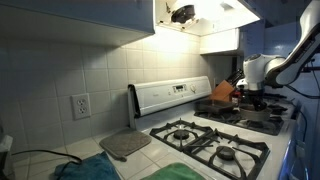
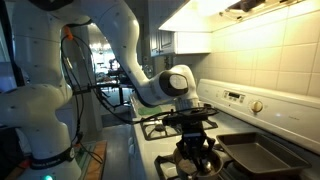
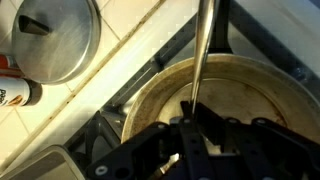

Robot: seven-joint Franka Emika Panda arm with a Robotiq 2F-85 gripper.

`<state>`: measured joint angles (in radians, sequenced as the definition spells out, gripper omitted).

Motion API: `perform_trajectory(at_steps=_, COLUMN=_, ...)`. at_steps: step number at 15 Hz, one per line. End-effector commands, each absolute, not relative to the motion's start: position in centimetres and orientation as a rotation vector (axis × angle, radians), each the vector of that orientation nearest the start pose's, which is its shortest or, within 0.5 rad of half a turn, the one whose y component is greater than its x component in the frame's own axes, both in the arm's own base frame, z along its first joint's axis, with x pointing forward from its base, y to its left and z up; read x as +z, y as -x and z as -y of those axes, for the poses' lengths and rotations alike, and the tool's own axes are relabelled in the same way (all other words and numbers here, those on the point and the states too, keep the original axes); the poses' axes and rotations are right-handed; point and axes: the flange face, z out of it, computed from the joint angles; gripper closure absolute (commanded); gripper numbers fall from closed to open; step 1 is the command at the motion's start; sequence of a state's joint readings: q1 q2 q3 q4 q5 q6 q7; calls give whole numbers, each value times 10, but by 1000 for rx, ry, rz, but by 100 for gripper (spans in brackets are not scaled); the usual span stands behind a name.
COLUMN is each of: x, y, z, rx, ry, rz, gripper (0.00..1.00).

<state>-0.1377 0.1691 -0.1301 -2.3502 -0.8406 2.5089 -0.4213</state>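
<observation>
My gripper is at the pot, and the thin metal utensil handle (image 3: 202, 50) already reaches across the pot rim. Next I will raise my gripper up from the pot and open its fingers above the pot.
My gripper (image 3: 194, 128) hangs over a round, stained metal pot (image 3: 250, 95) on a stove burner. The fingers are closed on a thin metal utensil handle (image 3: 202, 50), which runs from the fingertips out across the pot rim to the top of the wrist view. The utensil's working end is hidden under the fingers. In both exterior views the gripper (image 2: 192, 124) (image 1: 245, 95) sits just above the pot (image 2: 197, 160) at the stove's end. An orange object (image 1: 224, 91) stands on the counter beyond the stove.
A metal lid (image 3: 55, 38) and a red-labelled container (image 3: 14, 94) lie on the tiled counter beside the stove. A dark baking tray (image 2: 262, 155) sits next to the pot. A grey pad (image 1: 125, 145) and a teal cloth (image 1: 88, 170) lie on the counter. The black grates (image 1: 215, 140) at the stove's other end are bare.
</observation>
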Motion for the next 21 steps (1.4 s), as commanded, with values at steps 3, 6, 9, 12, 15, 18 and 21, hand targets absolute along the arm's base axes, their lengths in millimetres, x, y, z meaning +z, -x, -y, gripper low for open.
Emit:
perform_trajectory(at_steps=3, x=288, y=-484, z=129, rx=252, ry=3281, rz=1482, gripper=97)
perform_trajectory(at_steps=6, x=303, y=-483, z=125, rx=206, ry=3295, rz=1456, gripper=97)
perform_trajectory(at_steps=9, x=316, y=-480, z=119, rx=146, ry=3328, rz=1436, gripper=97)
perform_trajectory(at_steps=12, x=325, y=-476, z=111, rx=98, ry=3345, rz=1432, gripper=97)
perform_trajectory(at_steps=15, x=333, y=-470, z=97, rx=57, ry=3368, rz=1431, gripper=97)
perform_trajectory(at_steps=18, x=336, y=-471, z=84, rx=19, ry=3400, rz=1407, gripper=97)
perform_trajectory(at_steps=21, x=337, y=-473, z=77, rx=-12, ry=3416, rz=1385, gripper=97)
